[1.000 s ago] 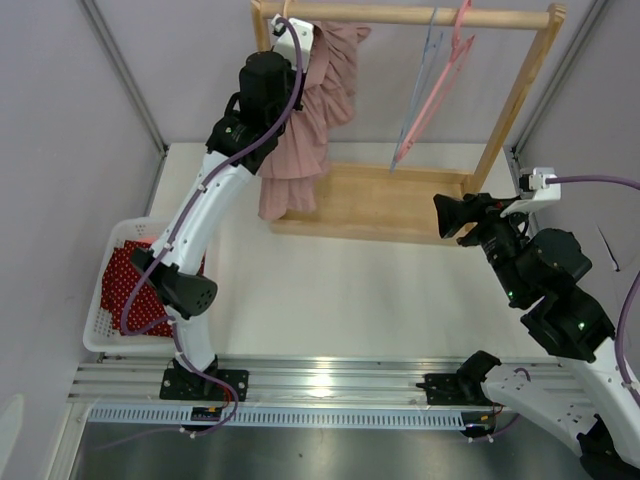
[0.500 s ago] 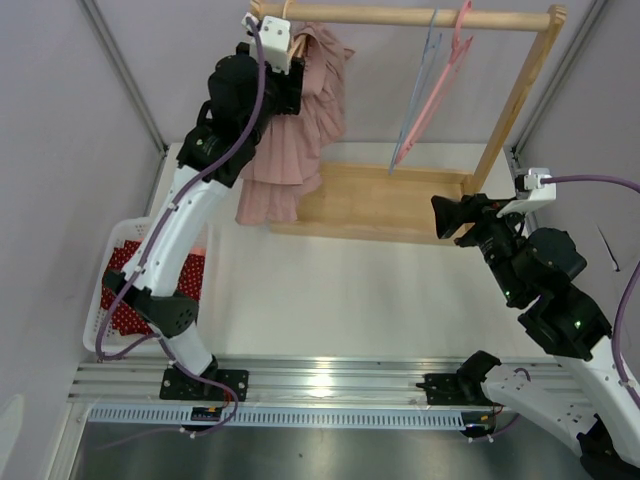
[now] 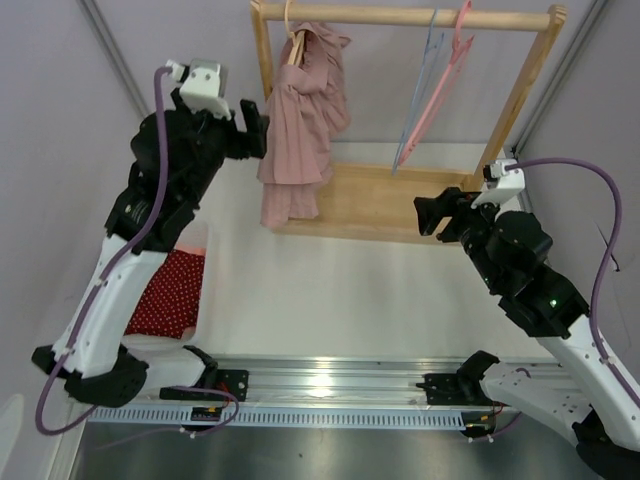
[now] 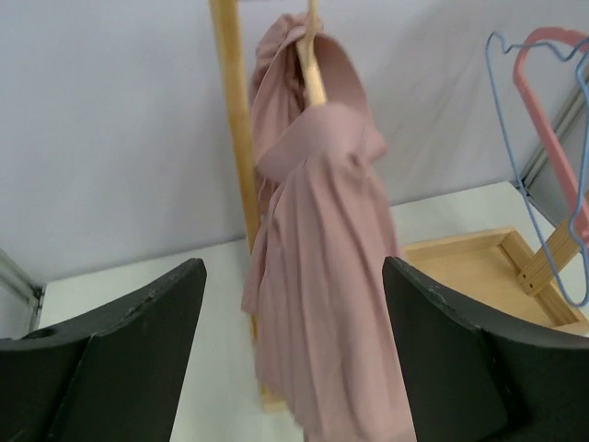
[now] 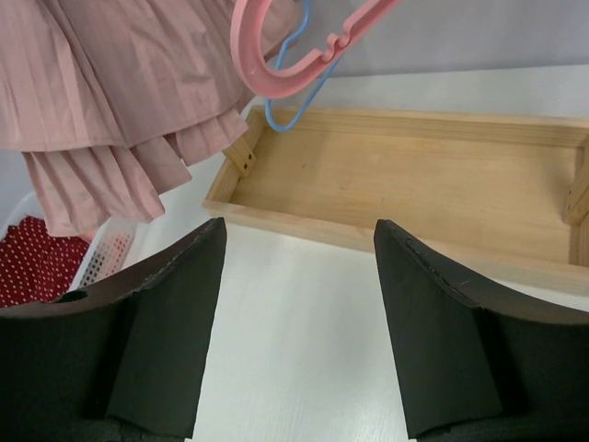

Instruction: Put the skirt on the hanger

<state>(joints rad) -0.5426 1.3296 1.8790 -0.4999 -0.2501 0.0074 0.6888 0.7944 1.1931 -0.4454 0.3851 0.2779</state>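
Observation:
The pink skirt (image 3: pixel 298 130) is hanging on its hanger, so the left gripper should pull back and go down, fingers tilting downward, onto the red dotted cloth in the basket.
The pink pleated skirt (image 3: pixel 298 130) hangs draped over a wooden hanger (image 3: pixel 292 40) at the left end of the rack's top bar. In the left wrist view the skirt (image 4: pixel 322 276) hangs free over the hanger's arm (image 4: pixel 314 78), some way ahead of the fingers. My left gripper (image 3: pixel 254 124) (image 4: pixel 294 272) is open, just left of the skirt and apart from it, with nothing held. My right gripper (image 3: pixel 430 214) (image 5: pixel 299 230) is open and empty above the table, in front of the rack's base, with the skirt's hem (image 5: pixel 101 138) at its upper left.
The wooden rack (image 3: pixel 520 95) has a tray base (image 3: pixel 385 200) (image 5: pixel 414 175). A pink hanger (image 3: pixel 445 75) (image 5: pixel 304 55) and a blue hanger (image 3: pixel 418 80) (image 5: pixel 283 118) hang at its right. A white basket (image 3: pixel 203 255) (image 5: pixel 106 253) holding red dotted cloth (image 3: pixel 170 298) stands at the left.
My left gripper opened, let go at the hanger and drew back to the left, leaving the skirt hanging free. The right gripper shifted slightly left.

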